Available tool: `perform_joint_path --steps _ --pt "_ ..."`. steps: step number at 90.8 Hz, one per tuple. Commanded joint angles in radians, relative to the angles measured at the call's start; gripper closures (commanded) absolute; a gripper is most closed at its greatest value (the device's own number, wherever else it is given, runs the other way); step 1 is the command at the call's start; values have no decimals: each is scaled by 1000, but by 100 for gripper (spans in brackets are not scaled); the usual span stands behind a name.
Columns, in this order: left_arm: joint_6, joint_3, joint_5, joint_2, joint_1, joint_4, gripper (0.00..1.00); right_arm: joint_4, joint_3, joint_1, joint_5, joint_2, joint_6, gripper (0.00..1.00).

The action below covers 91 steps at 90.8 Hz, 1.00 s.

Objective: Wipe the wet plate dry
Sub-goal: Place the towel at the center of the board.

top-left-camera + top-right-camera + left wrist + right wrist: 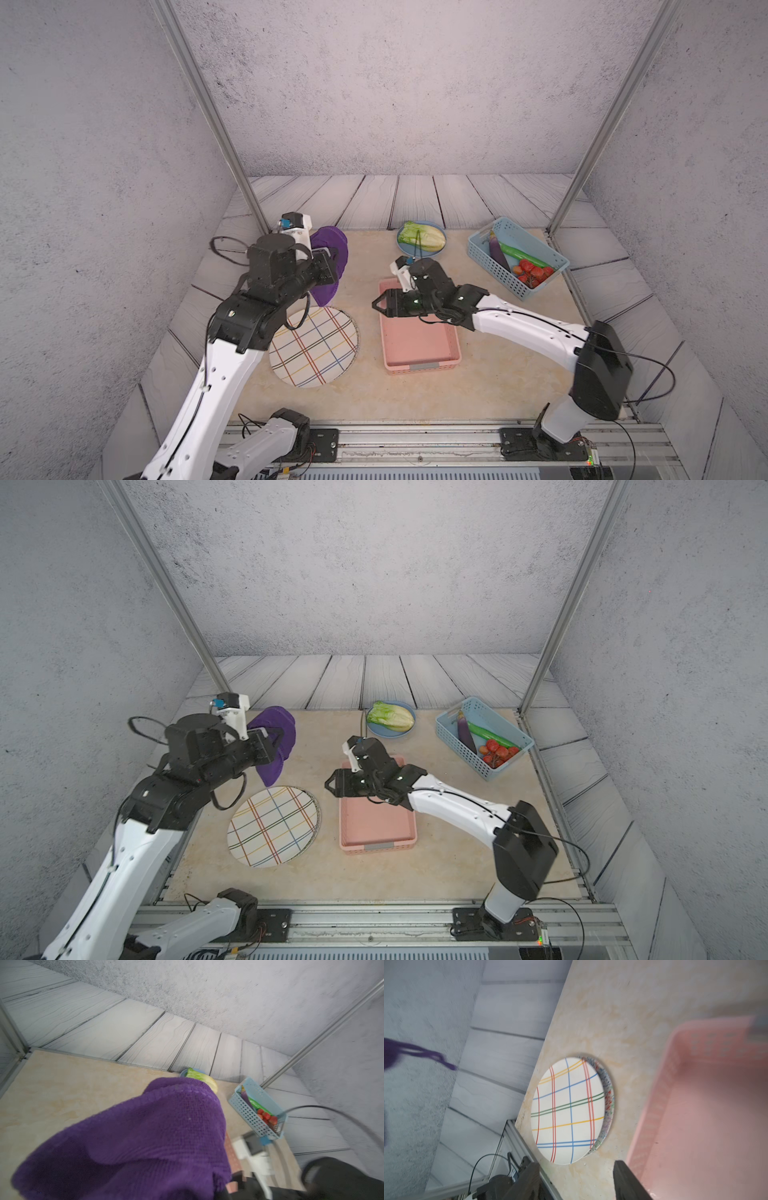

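The bare tabletop beyond the plate's far edge is a clear spot below my left gripper. Next I will bring my left gripper down toward it to let go of the purple cloth.
A white plate with coloured plaid lines (316, 353) (272, 827) (569, 1109) lies flat on the beige tabletop, on top of a second plate with a speckled rim (608, 1088). My left gripper (332, 266) (276, 739) hangs above and behind the plate, shut on a purple cloth (328, 257) (276, 746) (135, 1136) that droops from it. The cloth hides its fingers in the left wrist view. My right gripper (376, 303) (330, 785) (576, 1176) is open and empty. It hovers over the pink tray's far left corner and points toward the plate.
A pink tray (419, 365) (376, 845) (654, 1105) stands just right of the plates. At the back are a blue dish with cabbage (422, 240) (390, 719) and a blue basket of vegetables (517, 257) (484, 737). Metal posts rise at the back corners.
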Motion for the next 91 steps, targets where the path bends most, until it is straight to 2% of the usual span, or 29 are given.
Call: perform_joint_path --steps 1,14,19,23,28,34,37,45,57,73,91 --pt "52 -14 -99 180 15 67 100 24 -132 -78 126 -185 -28 37" --pt "47 78 -140 451 46 66 99 19 -286 -190 176 -415 -34 29" --pt "48 106 -152 544 57 70 93 21 -331 -214 206 -492 -51 26" --pt "54 134 -175 614 63 58 84 22 -357 -226 245 -545 -69 22" --pt "75 172 -192 696 66 29 58 16 -386 -238 277 -598 -88 17" --pt "84 224 -207 763 67 -31 13 -8 -399 -254 308 -642 -106 14" --pt "84 241 -212 787 69 -52 1 -28 -399 -263 323 -655 -112 13" --pt "82 242 -187 799 73 -60 1 -63 -399 -285 356 -675 -113 12" --pt "82 182 -165 701 73 -13 1 -54 -417 -318 392 -694 -108 11" --pt "104 45 -207 401 73 82 1 -50 -447 -418 484 -678 -184 2" --pt "189 -290 -338 51 75 301 1 -31 -490 -618 539 -577 -227 1"
